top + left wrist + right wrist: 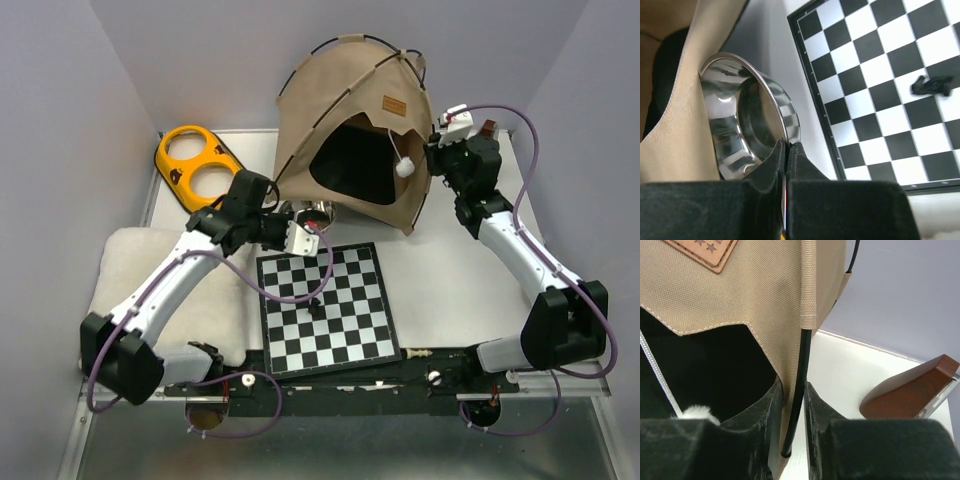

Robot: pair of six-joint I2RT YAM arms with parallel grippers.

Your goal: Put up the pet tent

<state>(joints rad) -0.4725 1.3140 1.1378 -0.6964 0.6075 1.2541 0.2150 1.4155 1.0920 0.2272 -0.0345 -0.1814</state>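
My left gripper moves away from the tent (pixel 345 95) and outward over the orange holder's far hole (pixel 186 145) next. It then lowers the bowl and releases the bowl's rim, since that hole stands empty.
The pet tent (pixel 345 95) stands at the back of the table, tan with crossing black poles, a brown label (pixel 394 104) and a white pom-pom (pixel 404 168) at its dark opening. My right gripper (pixel 432 150) is partway up the tent's right front edge. In the right wrist view its jaws (pixel 792 384) stand slightly open around the middle part of a black pole (pixel 802 365) and the fabric edge (pixel 755 285). My left gripper (pixel 300 225) is at the tent's left front corner. There it (pixel 788 144) is shut on the rim of a steel bowl (pixel 735 115) that leans against the tan fabric (pixel 680 125).
A chessboard (pixel 325 310) lies in front of the tent with a toppled black piece (pixel 316 305) on it. A white piece (pixel 420 354) lies off its right corner. A fluffy white cushion (pixel 130 270) sits left, an orange two-hole holder (pixel 195 165) behind it, and a brown wooden object (pixel 912 392) right of the tent.
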